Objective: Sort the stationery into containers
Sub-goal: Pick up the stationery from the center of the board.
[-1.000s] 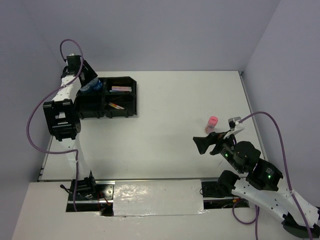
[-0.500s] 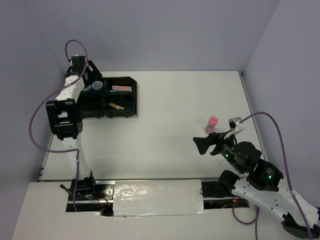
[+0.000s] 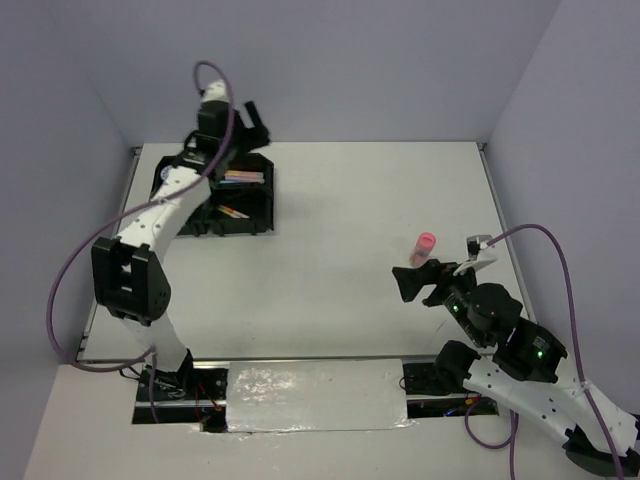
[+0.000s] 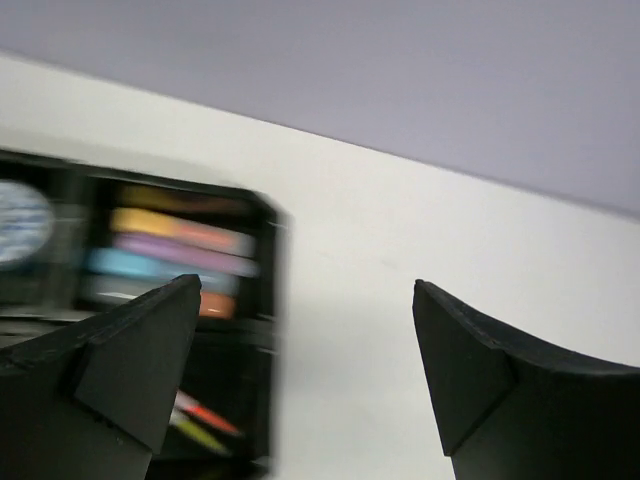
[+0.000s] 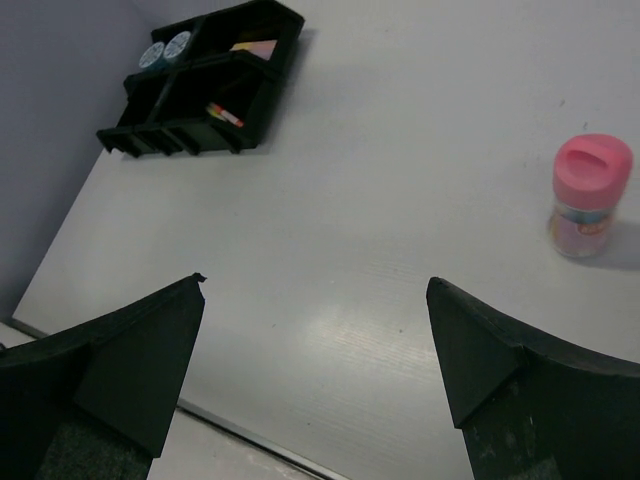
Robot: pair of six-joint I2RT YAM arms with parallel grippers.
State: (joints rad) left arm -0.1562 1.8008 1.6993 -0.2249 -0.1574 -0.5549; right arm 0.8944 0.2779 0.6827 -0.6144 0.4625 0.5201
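My left gripper swings back and across the table from the tray next, then goes down over the pink cap (image 3: 427, 241).
The black four-compartment tray (image 3: 268, 215) stands at the far left of the table. In the right wrist view the tray (image 5: 262, 80) holds two blue tubs (image 5: 165, 48) in its far corner, with markers (image 5: 225, 115) in a near compartment. More markers (image 4: 180, 232) show blurred in the left wrist view, beside a tub lid (image 4: 15, 222). My left gripper (image 3: 255, 120) hangs open over the tray's far right corner, nothing between its fingers. The pink-capped bottle (image 3: 424, 247) stands upright on the right of the table. My right gripper (image 3: 410, 285) is open just in front of the bottle (image 5: 590, 195), apart from it.
The left arm (image 3: 165, 205) stretches across the tray's left half and hides one of the tubs from above. A grey back wall (image 3: 330, 70) rises close behind the tray. Along the near table edge lies a silver strip (image 3: 315, 395).
The left gripper opened fully, left a blue tub in the tray's far-left compartment, and swung up and right to the tray's far right corner. The right arm has barely moved.
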